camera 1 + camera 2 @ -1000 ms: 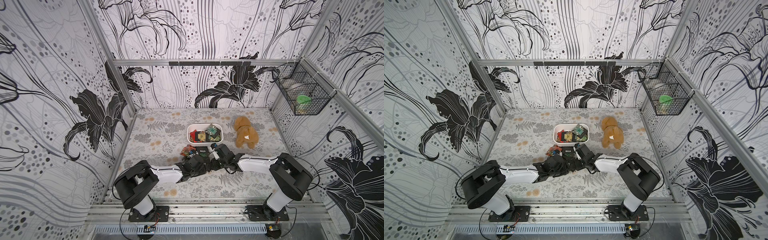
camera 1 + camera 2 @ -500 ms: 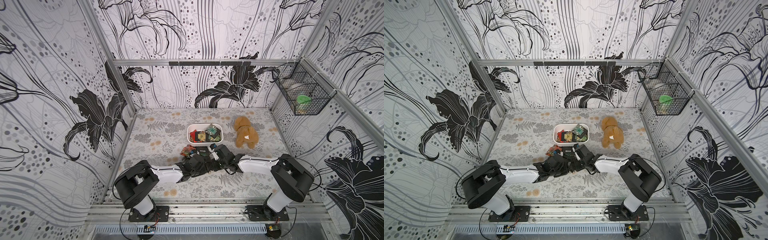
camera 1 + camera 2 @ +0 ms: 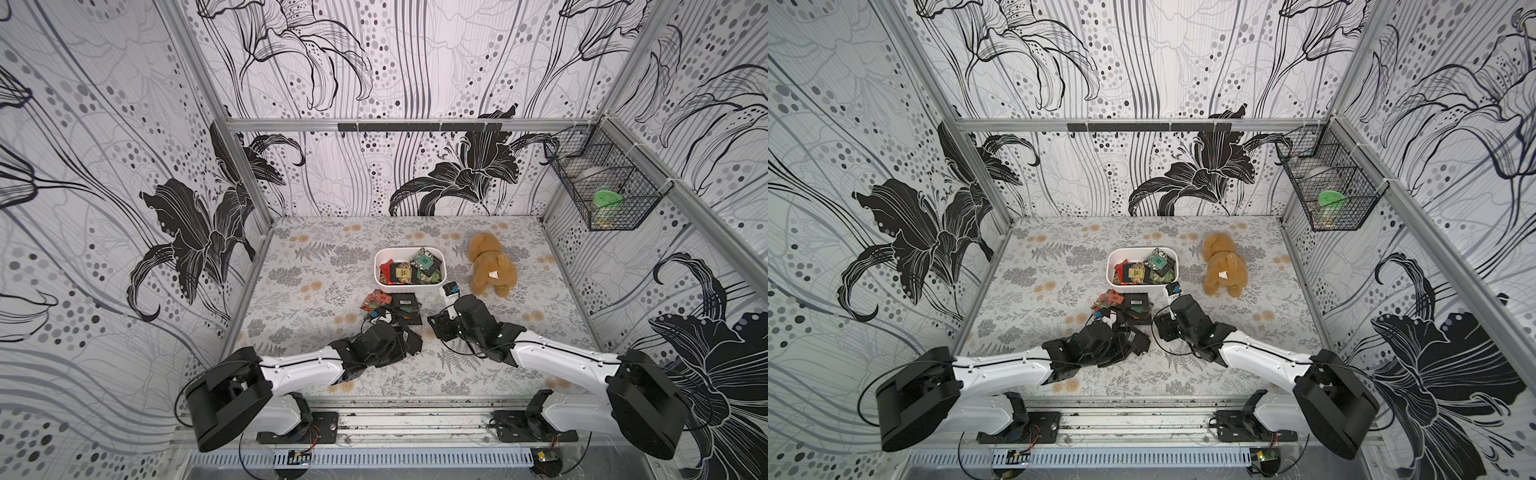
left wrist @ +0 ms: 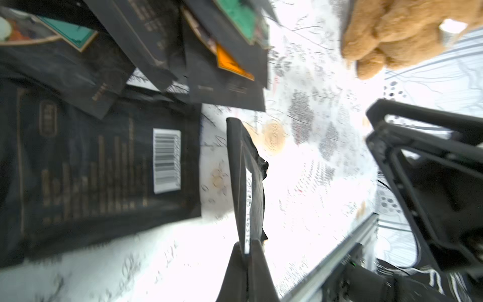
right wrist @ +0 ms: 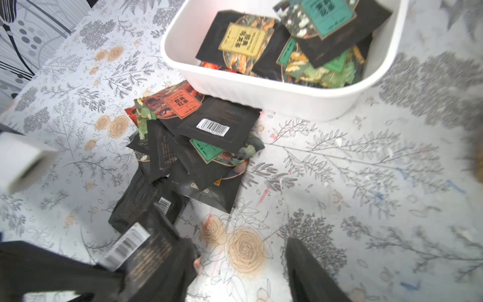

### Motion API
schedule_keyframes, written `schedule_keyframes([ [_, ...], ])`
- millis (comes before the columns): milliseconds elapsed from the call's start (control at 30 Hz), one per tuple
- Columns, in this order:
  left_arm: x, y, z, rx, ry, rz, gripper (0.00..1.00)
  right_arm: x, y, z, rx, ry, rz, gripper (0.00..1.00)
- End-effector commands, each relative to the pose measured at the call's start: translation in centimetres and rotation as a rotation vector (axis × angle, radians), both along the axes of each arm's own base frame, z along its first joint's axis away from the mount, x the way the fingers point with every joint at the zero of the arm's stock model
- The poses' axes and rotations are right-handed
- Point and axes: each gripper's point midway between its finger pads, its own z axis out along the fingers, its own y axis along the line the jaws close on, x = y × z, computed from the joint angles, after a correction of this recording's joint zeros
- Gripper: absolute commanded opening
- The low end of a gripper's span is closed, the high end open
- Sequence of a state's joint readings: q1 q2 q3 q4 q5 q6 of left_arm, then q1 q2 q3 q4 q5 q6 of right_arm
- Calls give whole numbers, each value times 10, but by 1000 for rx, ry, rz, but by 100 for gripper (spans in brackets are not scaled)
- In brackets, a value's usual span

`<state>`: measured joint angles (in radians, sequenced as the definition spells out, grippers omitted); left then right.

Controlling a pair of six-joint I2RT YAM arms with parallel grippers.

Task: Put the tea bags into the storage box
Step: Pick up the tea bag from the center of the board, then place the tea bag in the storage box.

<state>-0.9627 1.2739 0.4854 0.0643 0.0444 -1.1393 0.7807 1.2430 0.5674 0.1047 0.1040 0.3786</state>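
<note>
My left gripper will next lift to clear the storage box's near side, move outward past the pile to the box, over its yellow-labelled tea bag (image 3: 404,272), and let go.
The white storage box (image 3: 409,287) (image 3: 1142,286) (image 5: 274,96) sits mid-table with several tea bags (image 3: 409,270) inside. More tea bags (image 3: 395,305) (image 3: 1129,303) (image 5: 198,146) lie in a loose pile just in front of it. My left gripper (image 3: 409,338) (image 4: 247,244) is shut on the edge of one black tea bag (image 4: 248,177), held edge-on at the pile's near side. Just to its right, my right gripper (image 3: 436,326) (image 5: 240,264) hovers low over bare table, open with nothing between its fingers.
A tan plush toy (image 3: 490,266) (image 3: 1223,264) (image 4: 405,34) lies to the right of the box. A black wire basket (image 3: 602,187) hangs on the right wall. The two grippers are close together near the table's middle front.
My left gripper has shut on a black tea bag. My right gripper has opened and drawn back a little to the right.
</note>
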Motion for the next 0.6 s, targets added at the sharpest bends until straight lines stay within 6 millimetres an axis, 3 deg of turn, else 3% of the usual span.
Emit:
schedule_keyframes([
  [0, -3, 14, 13, 21, -25, 40, 0, 5, -12, 10, 16, -57, -74, 73],
  [200, 13, 33, 70, 59, -167, 106, 0, 4, -18, 19, 64, -95, -103, 77],
  [333, 33, 42, 110, 127, -281, 172, 0, 8, -33, 18, 97, -141, -192, 94],
  [467, 66, 48, 144, 223, -377, 259, 0, 7, -41, 19, 120, -189, -218, 99],
  [567, 96, 47, 150, 227, -377, 288, 0, 8, -43, 19, 51, -164, -216, 95],
])
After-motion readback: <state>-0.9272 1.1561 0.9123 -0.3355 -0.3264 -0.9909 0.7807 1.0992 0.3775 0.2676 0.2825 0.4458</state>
